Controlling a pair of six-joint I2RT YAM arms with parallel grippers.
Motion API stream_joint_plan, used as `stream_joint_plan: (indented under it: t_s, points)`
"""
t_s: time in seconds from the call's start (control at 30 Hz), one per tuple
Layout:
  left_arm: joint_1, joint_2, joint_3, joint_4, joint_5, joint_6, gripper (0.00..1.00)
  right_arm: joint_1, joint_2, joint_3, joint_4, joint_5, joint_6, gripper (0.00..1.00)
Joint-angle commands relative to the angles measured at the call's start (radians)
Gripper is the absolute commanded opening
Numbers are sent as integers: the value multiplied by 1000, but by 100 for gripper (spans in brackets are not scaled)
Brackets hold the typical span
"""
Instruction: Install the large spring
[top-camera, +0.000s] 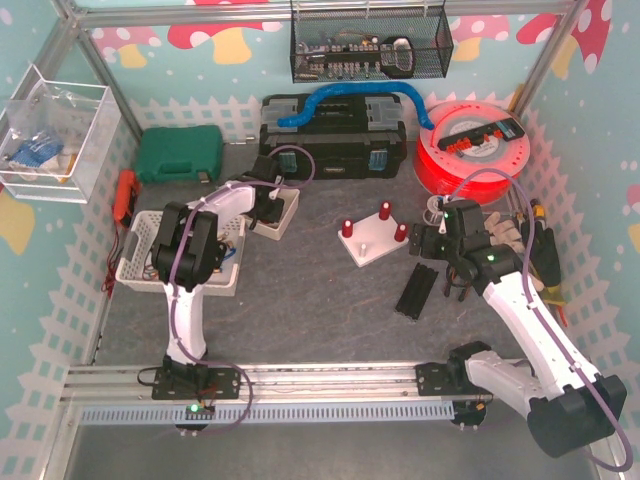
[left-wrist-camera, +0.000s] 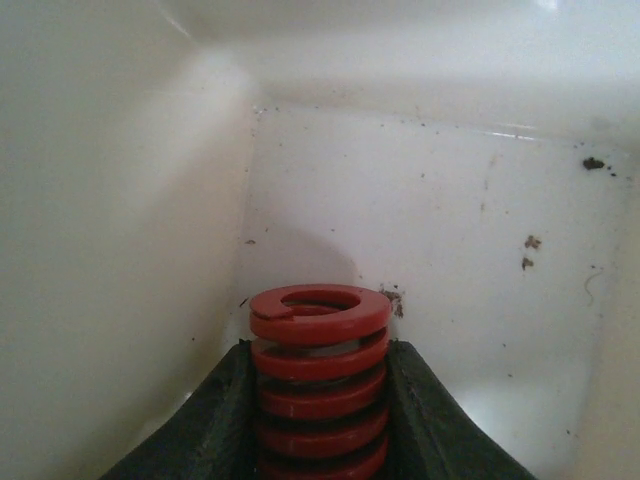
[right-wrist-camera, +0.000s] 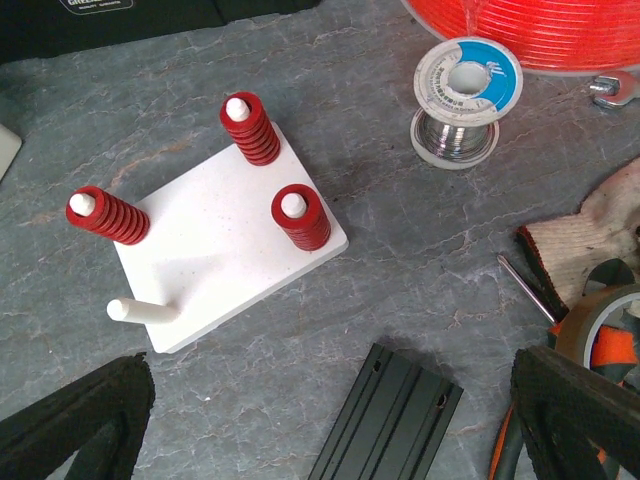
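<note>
I will next swing and tilt my right gripper over the peg plate toward the held red spring, to its left in the top view.
A large red spring (left-wrist-camera: 320, 380) lies on its side between the black fingers (left-wrist-camera: 225, 420) of my left gripper (left-wrist-camera: 318, 352), which is shut on it. That gripper (top-camera: 268, 200) reaches down into a small white bin (top-camera: 283, 222), whose walls fill the left wrist view. The white peg plate (right-wrist-camera: 220, 250) lies mid-table (top-camera: 372, 246) with three red springs (right-wrist-camera: 300, 217) on pegs and one bare peg (right-wrist-camera: 140, 311). My right gripper (right-wrist-camera: 330, 430) hangs open above the table just right of the plate (top-camera: 440, 262), holding nothing.
A black rail (right-wrist-camera: 390, 420) lies under my right gripper. A solder spool (right-wrist-camera: 466, 95), rag (right-wrist-camera: 590, 240), tape roll (right-wrist-camera: 600, 330) and hand tools crowd the right. A black toolbox (top-camera: 335, 135), green case (top-camera: 180, 152) and red filament reel (top-camera: 470, 150) line the back. A white basket (top-camera: 150, 250) sits left.
</note>
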Motion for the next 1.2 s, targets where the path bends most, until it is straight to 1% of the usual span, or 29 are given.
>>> stream_joint_plan:
  t_s: [0.0, 0.17, 0.27, 0.37, 0.53, 0.63, 0.7, 0.8, 0.9, 0.97, 1.03, 1.17]
  points:
    - [8, 9, 1, -5, 16, 7, 24, 1, 6, 28, -17, 10, -11, 97]
    - [8, -46, 20, -5, 28, -3, 17, 1, 1, 22, 12, -11, -28, 97]
    - [8, -104, 24, -4, 46, -20, 16, 1, -1, 24, 45, -39, -33, 98]
    - [7, -159, 23, -1, 55, -44, 15, 1, 16, 55, 40, -20, -21, 99]
    - [1, -281, -14, 58, 93, -82, 14, 1, 51, 120, 31, -88, -72, 99]
    - [-15, -385, -87, 164, 160, -82, 14, 1, 68, 156, 32, -121, -85, 99]
    - [-30, -463, -171, 283, 214, -62, 13, 1, 85, 183, 46, -166, -88, 99]
    - [-64, -565, -303, 461, 283, 6, 13, 1, 127, 217, 82, -233, -75, 98]
    - [-94, -619, -394, 586, 333, 108, 12, 1, 195, 248, 111, -299, -68, 96]
    - [-150, -644, -467, 664, 337, 154, 8, 1, 236, 259, 132, -351, -78, 94]
    - [-188, -673, -554, 770, 339, 175, 8, 0, 273, 261, 141, -403, -88, 92]
    - [-262, -742, -718, 971, 385, 166, 8, 2, 330, 283, 95, -545, -152, 86]
